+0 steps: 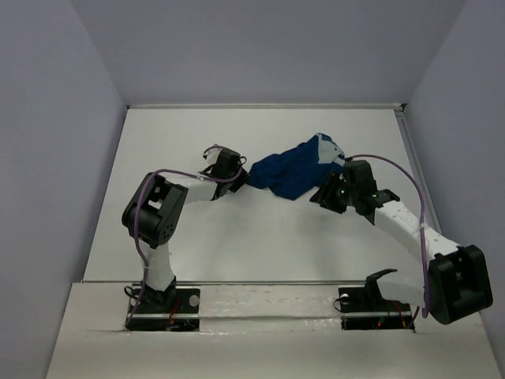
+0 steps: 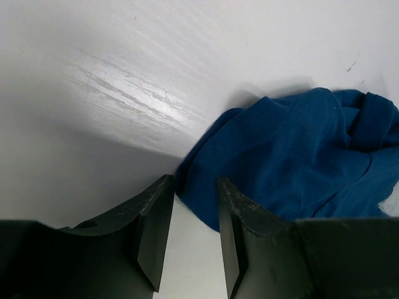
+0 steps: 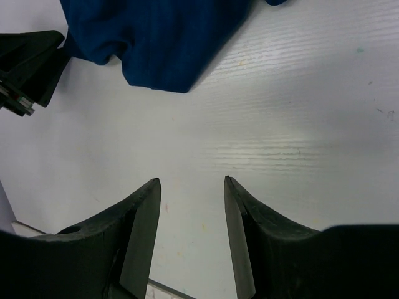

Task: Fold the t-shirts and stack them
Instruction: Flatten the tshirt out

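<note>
I need to move my right gripper outward next, toward the t-shirt (image 1: 293, 170), and then down onto its edge by the pale print (image 1: 324, 146).
A dark navy t-shirt (image 1: 293, 170) lies crumpled on the white table, with a bit of pale print (image 1: 324, 146) showing at its far end. My left gripper (image 1: 248, 177) sits at the shirt's left edge. In the left wrist view the left gripper (image 2: 194, 184) is open, its fingertips at the hem of the t-shirt (image 2: 293, 156), with the cloth's edge between the jaws. My right gripper (image 1: 325, 196) hovers just right of and nearer than the cloth. In the right wrist view the right gripper (image 3: 191, 179) is open over bare table, the t-shirt (image 3: 156, 37) lying beyond it.
Pale walls enclose the white table (image 1: 260, 245) on the left, back and right. A metal rail (image 1: 411, 154) runs along its right side. A raised ledge (image 1: 260, 290) with both arm bases crosses the near edge. The left gripper's fingers (image 3: 28, 68) show in the right wrist view.
</note>
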